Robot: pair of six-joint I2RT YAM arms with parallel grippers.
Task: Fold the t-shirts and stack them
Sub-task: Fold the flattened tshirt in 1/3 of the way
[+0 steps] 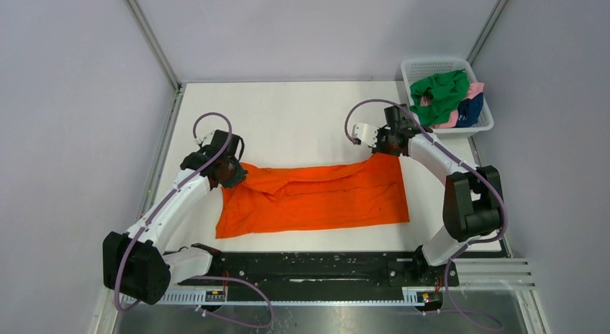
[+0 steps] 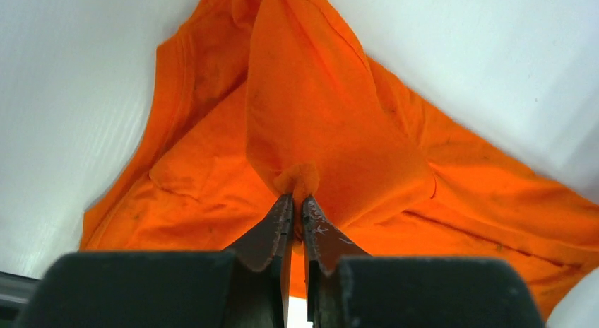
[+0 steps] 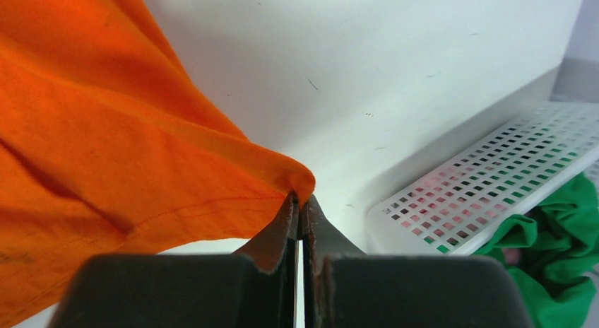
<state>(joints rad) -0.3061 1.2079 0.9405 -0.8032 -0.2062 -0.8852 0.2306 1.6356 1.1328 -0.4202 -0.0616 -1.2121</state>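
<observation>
My left gripper is pinching the shirt's far corner and will next go back toward the black arm bar to lower it onto the shirt, whose near part (image 1: 235, 221) (image 2: 164, 218) is still uncovered.
A bright orange t-shirt (image 1: 316, 197) lies spread across the middle of the white table. My left gripper (image 1: 231, 172) is shut on a pinch of the shirt's far left edge, seen close up as orange cloth (image 2: 304, 130) bunched between the jaws of the left gripper (image 2: 297, 199). My right gripper (image 1: 385, 148) is shut on the shirt's far right corner; in the right wrist view the orange cloth (image 3: 106, 151) peaks at the tips of the right gripper (image 3: 301, 198). Green (image 1: 440, 95), pink (image 1: 475, 91) and navy (image 1: 470, 109) t-shirts lie crumpled in the basket.
A white plastic mesh basket (image 1: 431, 65) stands at the table's far right corner, its wall (image 3: 487, 179) close beside my right gripper. Grey walls enclose the table on three sides. The black arm rail (image 1: 316, 265) runs along the near edge.
</observation>
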